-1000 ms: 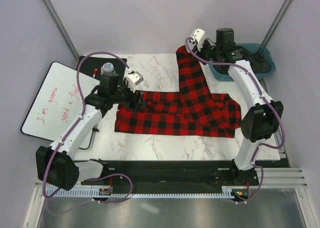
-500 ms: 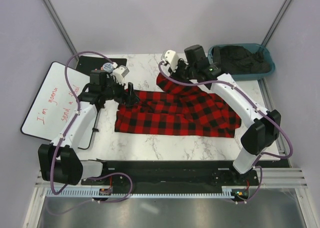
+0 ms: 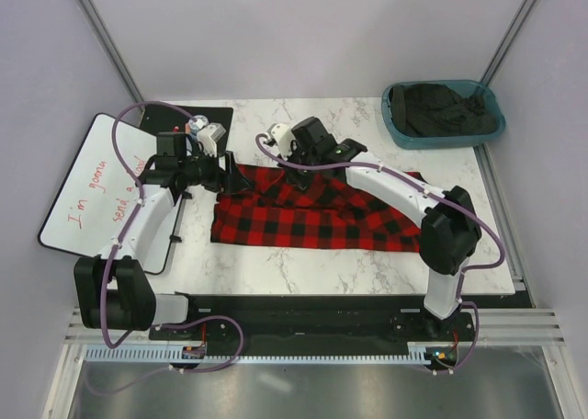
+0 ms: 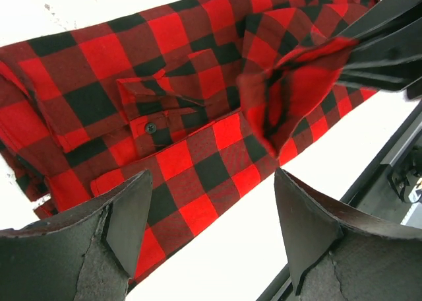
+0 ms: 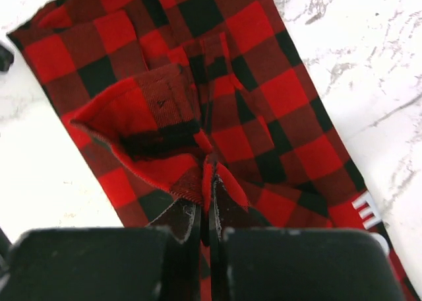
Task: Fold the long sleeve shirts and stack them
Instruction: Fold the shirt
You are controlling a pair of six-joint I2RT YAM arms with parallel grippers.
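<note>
The sleeve goes with my right gripper to the left in the top view, toward the red-and-black shirt's end by the whiteboard (image 5: pixel 56 47) next. My gripper then releases it, as its cuff stops short.
One of the long sleeve shirts, a red-and-black check flannel (image 3: pixel 322 215), lies spread across the marble table. My right gripper (image 3: pixel 287 164) hangs over its upper left part, shut on a sleeve that is carried over the body. In the right wrist view the fingers (image 5: pixel 208 205) pinch a fold of red cloth (image 5: pixel 158 126) above the flat shirt (image 5: pixel 264 116). My left gripper (image 3: pixel 234 175) is open at the shirt's left end. Its wide-apart fingers (image 4: pixel 212 195) hold nothing, with the shirt's edge (image 4: pixel 165 109) beneath them and the lifted sleeve end (image 4: pixel 297 83) further off.
A teal bin (image 3: pixel 395 125) with dark clothing stands at the back right. A whiteboard (image 3: pixel 92 194) with red writing lies at the left edge, a black mat (image 3: pixel 179 116) behind it. Bare marble (image 3: pixel 303 263) runs along the front, before the black rail (image 3: pixel 312 309).
My right arm has swung from beside the bin leftward, carrying the sleeve across the shirt body. My left gripper has drawn back to the left, off the cloth, and stays open.
</note>
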